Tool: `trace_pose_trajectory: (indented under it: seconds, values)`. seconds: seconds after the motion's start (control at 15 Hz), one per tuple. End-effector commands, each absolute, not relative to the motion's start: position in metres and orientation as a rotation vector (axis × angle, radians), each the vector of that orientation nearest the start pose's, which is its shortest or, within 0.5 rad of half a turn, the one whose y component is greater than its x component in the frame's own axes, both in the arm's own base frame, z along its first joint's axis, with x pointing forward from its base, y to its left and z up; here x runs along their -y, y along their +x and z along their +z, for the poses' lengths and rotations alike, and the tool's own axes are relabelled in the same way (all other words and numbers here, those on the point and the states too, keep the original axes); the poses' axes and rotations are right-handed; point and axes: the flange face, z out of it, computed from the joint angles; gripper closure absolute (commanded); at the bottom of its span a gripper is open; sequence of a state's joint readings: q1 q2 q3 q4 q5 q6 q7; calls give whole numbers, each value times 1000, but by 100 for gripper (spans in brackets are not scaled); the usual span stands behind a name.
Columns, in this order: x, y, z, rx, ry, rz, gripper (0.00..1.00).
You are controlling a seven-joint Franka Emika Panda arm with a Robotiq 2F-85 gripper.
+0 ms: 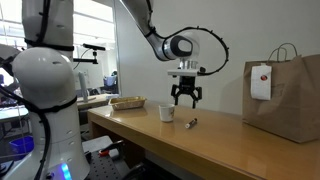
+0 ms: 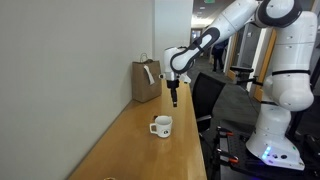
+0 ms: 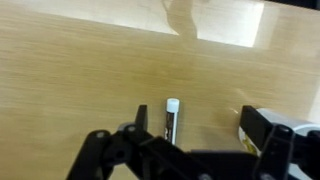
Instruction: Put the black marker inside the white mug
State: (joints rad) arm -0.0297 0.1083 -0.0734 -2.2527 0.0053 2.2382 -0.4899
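My gripper moves down and slightly away from the white mug (image 1: 166, 113) next, onto the marker's dark body, since the marker lies nearer one finger.
The black marker (image 3: 171, 120) lies flat on the wooden table, dark with a white end pointing away in the wrist view. It also shows in an exterior view (image 1: 191, 123), just right of the white mug (image 1: 166, 113). The mug stands upright and also shows in an exterior view (image 2: 162, 126). My gripper (image 1: 185, 99) hangs above the marker with its fingers apart and nothing between them. In the wrist view the gripper (image 3: 195, 135) has the marker near one finger. It also shows in an exterior view (image 2: 174, 98).
A brown paper bag (image 1: 287, 88) stands at one end of the table (image 1: 230, 145); it also shows in an exterior view (image 2: 145, 80). A shallow tan tray (image 1: 128, 102) sits beyond the mug. My white arm (image 2: 275, 100) stands beside the table.
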Motion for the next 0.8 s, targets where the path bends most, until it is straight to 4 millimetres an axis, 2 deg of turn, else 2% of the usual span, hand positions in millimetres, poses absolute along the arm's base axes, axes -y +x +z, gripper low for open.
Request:
trace_pose_trajectory:
  seconds: [0.0,0.4,0.73]
  values:
    - [53,533,288,618,-3014,174,1]
    - [59,554,253,608,-2997,211,6]
    - [58,567,233,604,-3007,231,6]
